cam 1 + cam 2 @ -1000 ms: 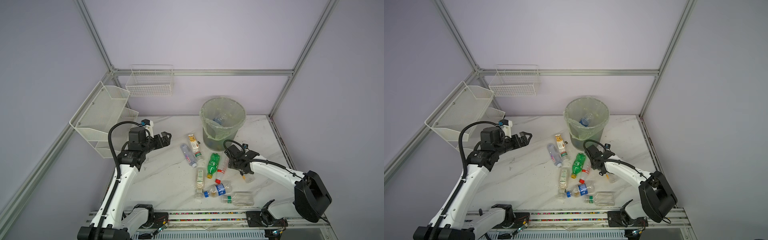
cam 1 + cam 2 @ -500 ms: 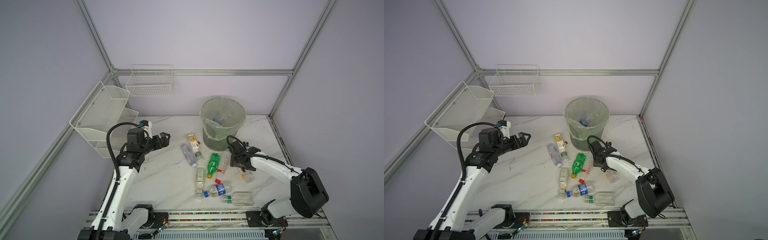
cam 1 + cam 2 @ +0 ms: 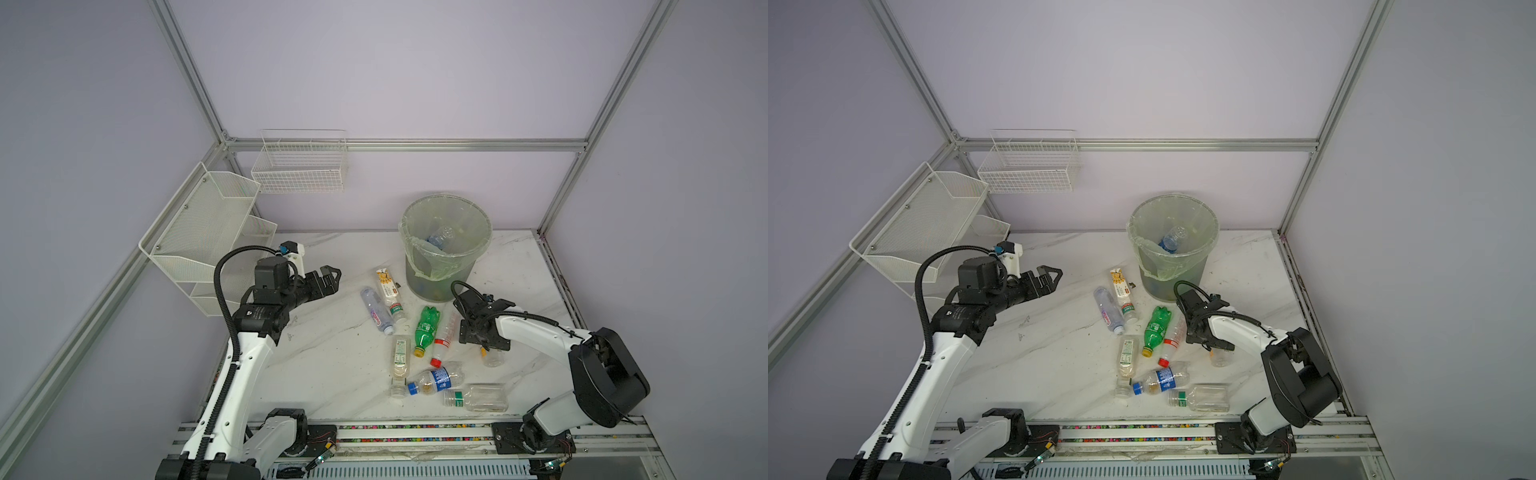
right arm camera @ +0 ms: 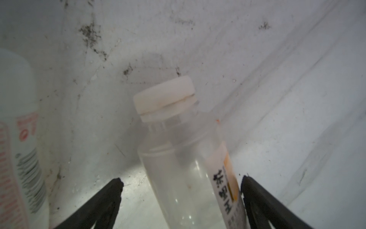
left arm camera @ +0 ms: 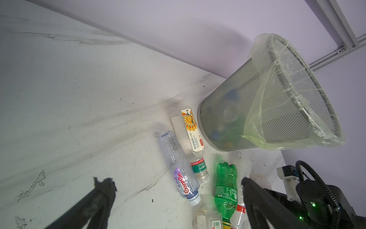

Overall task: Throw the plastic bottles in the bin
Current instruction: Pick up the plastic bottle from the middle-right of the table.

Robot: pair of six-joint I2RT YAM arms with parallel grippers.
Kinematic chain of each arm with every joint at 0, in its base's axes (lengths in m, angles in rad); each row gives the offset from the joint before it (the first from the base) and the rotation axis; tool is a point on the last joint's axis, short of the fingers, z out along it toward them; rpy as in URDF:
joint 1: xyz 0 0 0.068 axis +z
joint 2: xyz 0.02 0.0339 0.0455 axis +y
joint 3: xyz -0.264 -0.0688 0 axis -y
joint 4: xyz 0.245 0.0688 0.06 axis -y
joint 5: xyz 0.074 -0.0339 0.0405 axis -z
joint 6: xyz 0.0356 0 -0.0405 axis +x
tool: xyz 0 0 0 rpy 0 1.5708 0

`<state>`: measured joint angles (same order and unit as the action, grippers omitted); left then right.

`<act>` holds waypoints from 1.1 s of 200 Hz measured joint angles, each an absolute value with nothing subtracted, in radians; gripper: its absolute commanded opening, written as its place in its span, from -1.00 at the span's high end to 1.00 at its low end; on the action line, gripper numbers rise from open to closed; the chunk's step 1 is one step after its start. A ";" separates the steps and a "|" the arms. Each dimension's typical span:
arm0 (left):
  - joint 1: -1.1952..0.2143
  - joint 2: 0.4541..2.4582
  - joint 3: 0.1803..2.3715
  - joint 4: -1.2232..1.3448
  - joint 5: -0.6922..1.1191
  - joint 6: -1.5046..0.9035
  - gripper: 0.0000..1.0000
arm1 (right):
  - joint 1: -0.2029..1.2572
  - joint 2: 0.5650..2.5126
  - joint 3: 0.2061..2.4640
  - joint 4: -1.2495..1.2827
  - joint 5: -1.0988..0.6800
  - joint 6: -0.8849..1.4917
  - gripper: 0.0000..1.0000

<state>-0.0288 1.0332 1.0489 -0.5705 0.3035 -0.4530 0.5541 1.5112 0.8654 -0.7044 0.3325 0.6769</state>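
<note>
My right gripper is low over the tabletop, with the small white-capped bottle's clear body [image 3: 491, 356] [image 4: 192, 187] between its open fingers. It will stay low and close them on the sides of the body next.
Several plastic bottles lie on the white marble table [image 3: 332, 365]: a green one [image 3: 426, 330], a red-capped clear one [image 3: 445, 338], a blue-labelled one [image 3: 436, 379] and others. The bin [image 3: 415, 270], lined with a pale bag, stands at the back with a bottle [image 3: 438, 240] inside. My right gripper [image 3: 482, 338] [image 4: 181, 183] is low and open, its fingers on either side of a small clear white-capped bottle [image 4: 178, 158] [image 3: 493, 358] that lies on the table. My left gripper [image 3: 332, 276] [image 5: 175, 181] hangs open and empty, left of the bottles.
A white wire basket [image 3: 299, 166] hangs on the back wall, and a mesh rack [image 3: 199, 232] hangs on the left wall behind my left arm. The bin [image 5: 227, 111] stands close to the right of the sunflower-labelled bottle [image 5: 191, 128] and a purple-labelled one [image 5: 178, 168].
My right gripper has shifted a little toward the front and come down around the small white-capped bottle. The left arm has hardly moved. Both grippers stayed open.
</note>
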 measured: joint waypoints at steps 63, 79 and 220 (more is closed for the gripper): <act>-0.027 1.034 1.049 -0.570 0.307 -0.453 -1.00 | 0.554 1.545 0.843 -0.667 0.324 0.720 -0.63; -0.027 1.034 1.049 -0.570 0.306 -0.453 -1.00 | 0.554 1.566 0.844 -0.657 0.325 0.730 -0.54; -0.017 1.058 1.042 -0.575 0.258 -0.461 -1.00 | 0.554 1.375 0.794 -0.609 0.320 0.772 0.01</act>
<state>-0.0170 1.0576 1.0416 -0.5751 0.2577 -0.4606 0.5541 1.3746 0.7940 -0.6090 0.3202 0.7719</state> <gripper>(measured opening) 0.998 0.587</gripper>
